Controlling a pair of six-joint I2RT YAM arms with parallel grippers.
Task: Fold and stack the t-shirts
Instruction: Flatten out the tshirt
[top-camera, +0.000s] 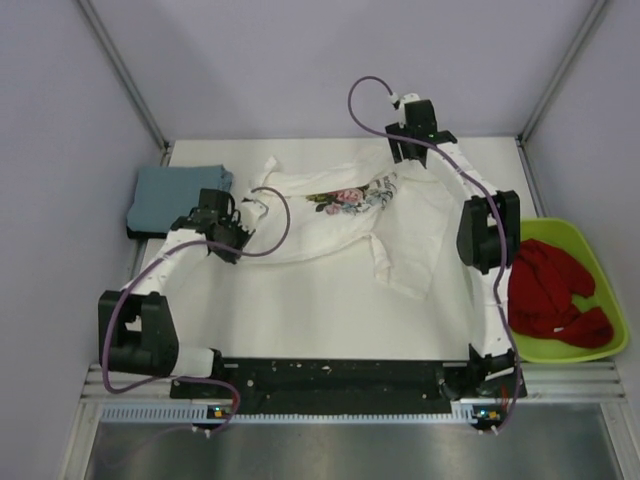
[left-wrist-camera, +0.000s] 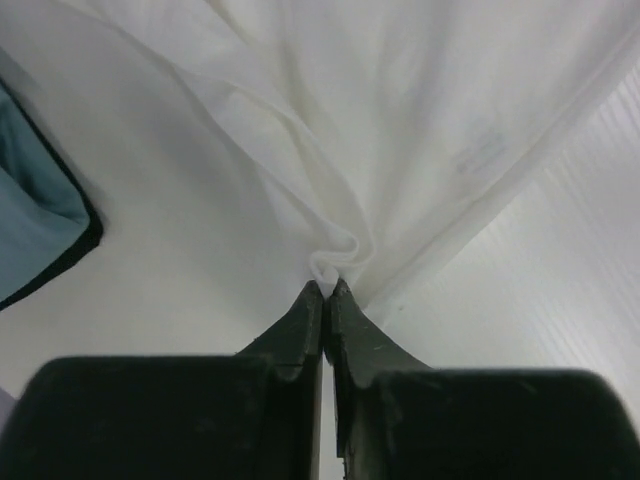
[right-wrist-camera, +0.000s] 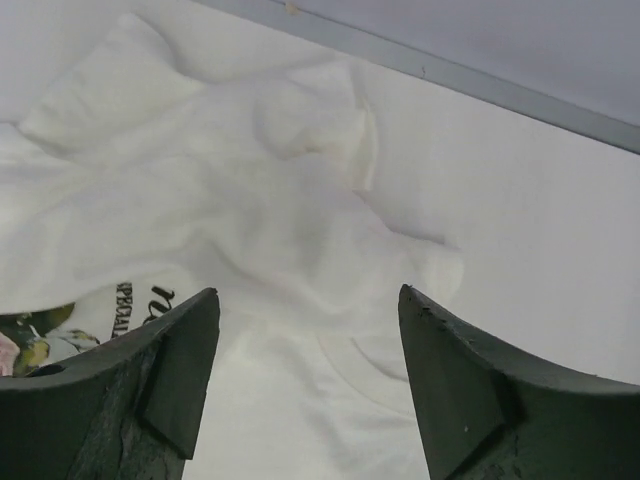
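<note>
The right gripper should next bring its fingers back and down to pinch the white t-shirt's near edge (top-camera: 409, 286) where it sticks out free, since it lies back from and below that gripper.
A white t-shirt with a flower print (top-camera: 345, 215) lies crumpled across the middle of the table. My left gripper (top-camera: 243, 206) is at its left edge and is shut on a pinched fold of the white cloth (left-wrist-camera: 335, 262), which fans away from the tips (left-wrist-camera: 328, 287). At the shirt's far right end, my right gripper (top-camera: 407, 158) hovers open; its fingers (right-wrist-camera: 190, 340) straddle rumpled white cloth (right-wrist-camera: 290, 200) without touching it. A folded blue-grey t-shirt (top-camera: 180, 195) sits at the far left on top of a black one (top-camera: 140, 232); both also show in the left wrist view (left-wrist-camera: 35, 205).
A lime-green bin (top-camera: 588, 245) with a red cloth (top-camera: 550, 295) in it stands off the table's right edge. Grey walls close in the back and sides. The table's far rail (right-wrist-camera: 470, 75) runs just beyond the white shirt.
</note>
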